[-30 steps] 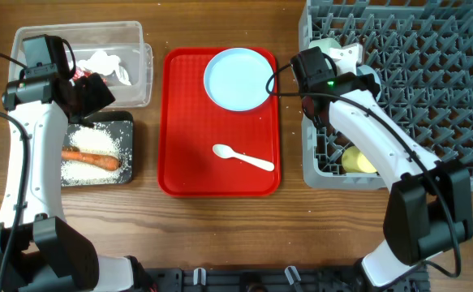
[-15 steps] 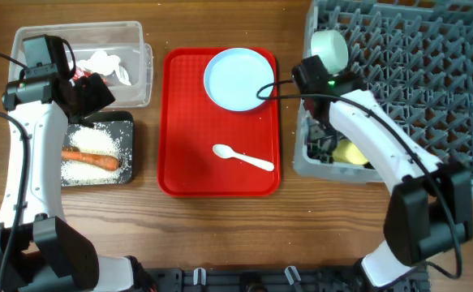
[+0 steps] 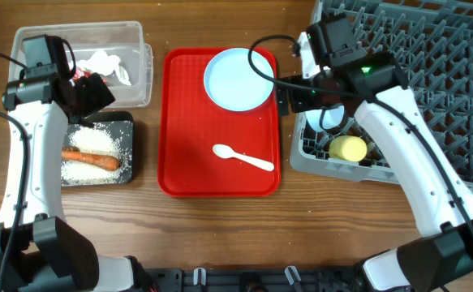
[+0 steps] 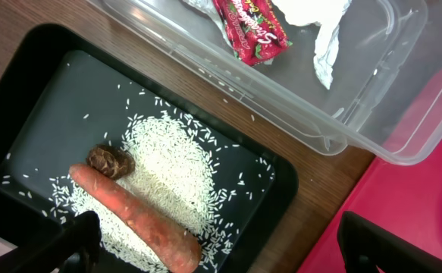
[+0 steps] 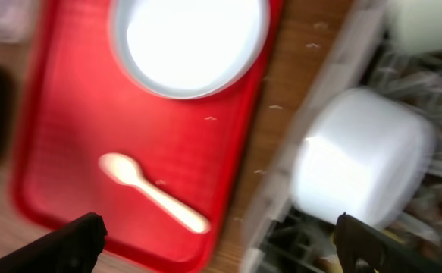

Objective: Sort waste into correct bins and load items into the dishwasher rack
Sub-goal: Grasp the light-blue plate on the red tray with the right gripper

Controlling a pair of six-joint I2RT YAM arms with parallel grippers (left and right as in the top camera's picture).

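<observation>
My right gripper needs to lower next, to the left in the overhead view, onto the pale blue plate's rack-side rim (image 3: 262, 100) (image 5: 241, 78), as that rim lies nearest its open fingers.
The pale blue plate (image 3: 238, 78) (image 5: 189, 42) and the white spoon (image 3: 242, 157) (image 5: 152, 193) lie on a red tray. The grey rack (image 3: 431, 65) holds a yellow cup (image 3: 347, 148) and a light bowl (image 3: 331, 118) (image 5: 365, 167) at its left edge. My right gripper (image 3: 305, 96) (image 5: 217, 246) hangs open and empty above the gap between tray and rack. The black tray (image 4: 54, 98) holds the carrot (image 4: 133, 216), rice (image 4: 175, 174) and a brown lump (image 4: 111, 161). The clear tub (image 4: 357, 136) holds the red wrapper (image 4: 251, 30) and tissue (image 4: 323, 34). My left gripper (image 3: 90, 93) (image 4: 217, 243) is open above the black tray.
The red tray (image 3: 183, 122) lies between the bins and the rack. The rack sits skewed, its near-left corner close to the tray. A second pale object (image 5: 429, 23) shows in the rack at the right wrist view's top edge. The right wrist view is blurred.
My right gripper has opened and swung up and left from the rack's left edge. The rack has skewed on the table. The left arm has not moved.
</observation>
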